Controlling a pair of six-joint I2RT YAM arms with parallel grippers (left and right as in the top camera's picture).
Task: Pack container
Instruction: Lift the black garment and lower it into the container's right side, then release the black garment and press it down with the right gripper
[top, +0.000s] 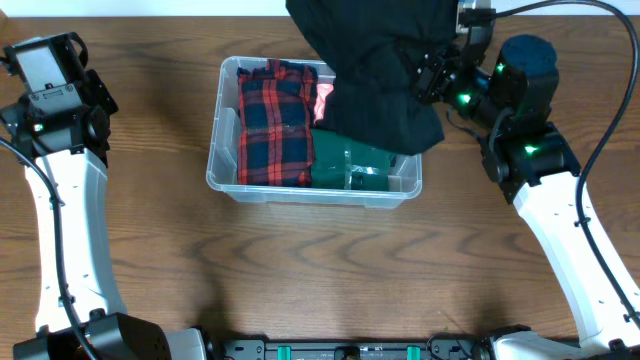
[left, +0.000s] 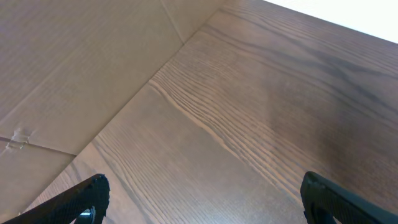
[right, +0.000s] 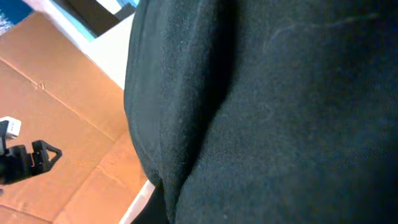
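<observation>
I will lower my right gripper to the left in the overhead view, over the green garment (top: 352, 165), and let go, because the black garment (top: 375, 70) hangs over the container's rim.
The clear plastic container (top: 225, 172) sits mid-table. Inside it, a folded red plaid garment (top: 276, 125) lies on the left, a green garment (top: 352, 165) on the right, and a bit of pink cloth (top: 322, 100) shows between them. A black garment (top: 375, 70) hangs over the container's back right part, draping down onto the green one. My right gripper (top: 432, 72) is shut on the black garment, which fills the right wrist view (right: 273, 112) and hides the fingers. My left gripper (left: 202, 196) is open over bare table at the far left, holding nothing.
The wooden table (top: 320, 270) stretches in front of the container. Brown cardboard (left: 68, 68) lies beyond the table's edge by the left arm (top: 60, 180). The right arm (top: 560, 210) reaches in from the right, with cables (top: 600, 120) trailing behind it.
</observation>
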